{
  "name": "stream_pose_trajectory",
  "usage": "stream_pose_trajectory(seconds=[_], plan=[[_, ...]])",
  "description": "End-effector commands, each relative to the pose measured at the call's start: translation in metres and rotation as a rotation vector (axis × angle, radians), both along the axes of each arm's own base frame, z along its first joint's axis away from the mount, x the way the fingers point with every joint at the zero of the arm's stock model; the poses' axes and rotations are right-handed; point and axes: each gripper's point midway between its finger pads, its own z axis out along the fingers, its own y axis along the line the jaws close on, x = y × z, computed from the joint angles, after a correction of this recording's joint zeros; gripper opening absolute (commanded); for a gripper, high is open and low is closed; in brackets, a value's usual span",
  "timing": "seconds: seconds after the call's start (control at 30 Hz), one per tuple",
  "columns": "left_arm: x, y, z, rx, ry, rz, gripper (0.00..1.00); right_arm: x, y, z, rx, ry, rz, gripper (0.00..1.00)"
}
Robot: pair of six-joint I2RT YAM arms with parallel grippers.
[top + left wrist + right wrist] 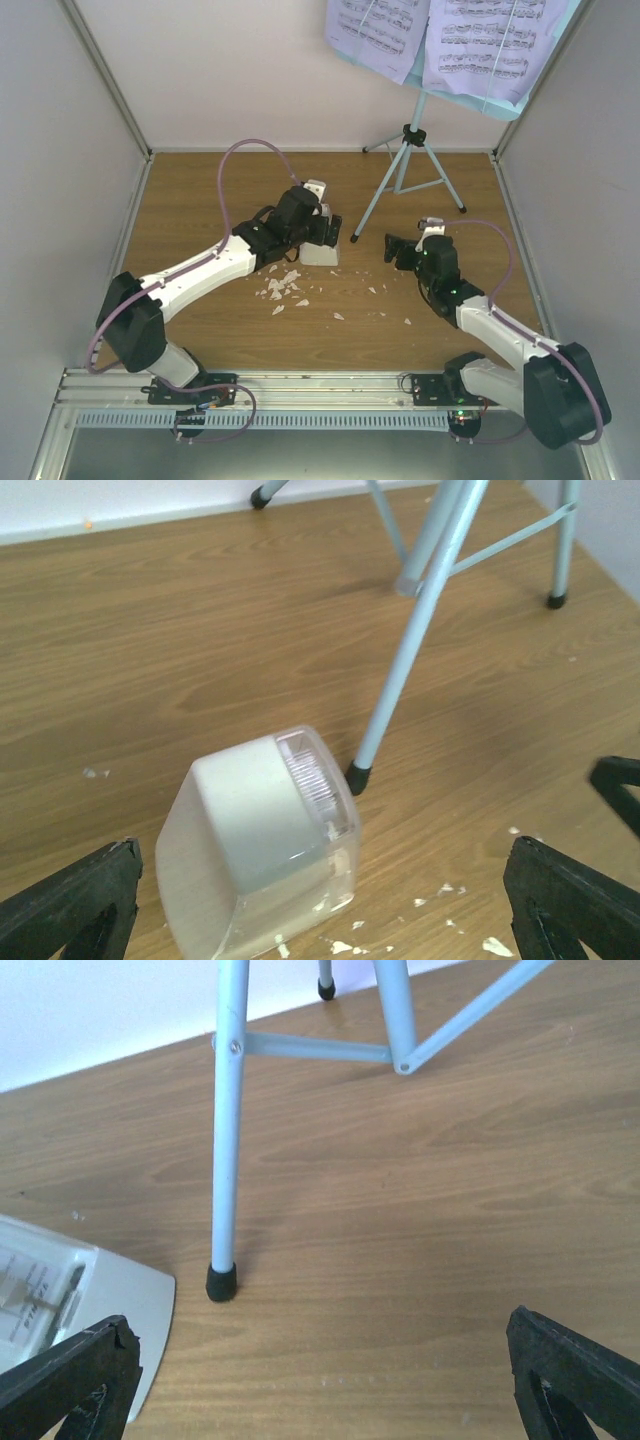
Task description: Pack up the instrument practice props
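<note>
My left gripper needs to go down and to the left in the wrist view to the metronome's top. Then it should close around the top.
A small white pyramid-shaped metronome [255, 850] stands on the wooden floor, its base just left of one black foot of the light-blue tripod music stand [408, 168]. My left gripper [322, 226] hovers over the metronome [320, 252], open. In the left wrist view the fingers [75, 900] stand wide either side of it without touching. High at the back, the stand's desk carries pale lavender sheet-music pages [378, 30]. My right gripper [402, 248] is open and empty, in the air above the floor right of the stand's near leg [228, 1140], facing it.
White crumbs [281, 288] lie scattered on the floor in front of the metronome. White walls close in the left, right and back sides. The stand's other legs [440, 185] spread toward the back right. A metal rail [300, 385] runs along the near edge.
</note>
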Motion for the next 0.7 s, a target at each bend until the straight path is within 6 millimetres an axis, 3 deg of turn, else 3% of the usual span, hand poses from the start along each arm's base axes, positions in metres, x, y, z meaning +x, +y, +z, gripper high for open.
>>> stream_pose_trajectory(seconds=[0.0, 0.2, 0.43, 0.5, 0.67], plan=[[0.011, -0.001, 0.002, -0.004, -0.026, 0.080, 0.99, -0.015, -0.009, -0.024, -0.003, 0.064, -0.015, 1.00], [0.014, -0.028, -0.014, -0.054, 0.011, -0.005, 0.99, -0.022, -0.005, -0.038, 0.036, 0.098, 0.004, 1.00], [0.035, -0.010, -0.023, -0.002, -0.006, 0.097, 0.98, -0.021, -0.002, -0.035, 0.064, 0.094, 0.009, 1.00], [0.038, -0.006, -0.023, 0.008, -0.022, 0.108, 0.94, -0.021, -0.002, -0.037, 0.063, 0.099, 0.010, 1.00], [0.036, -0.003, -0.019, 0.002, -0.046, 0.092, 0.70, -0.025, -0.003, -0.041, 0.061, 0.112, 0.007, 1.00]])
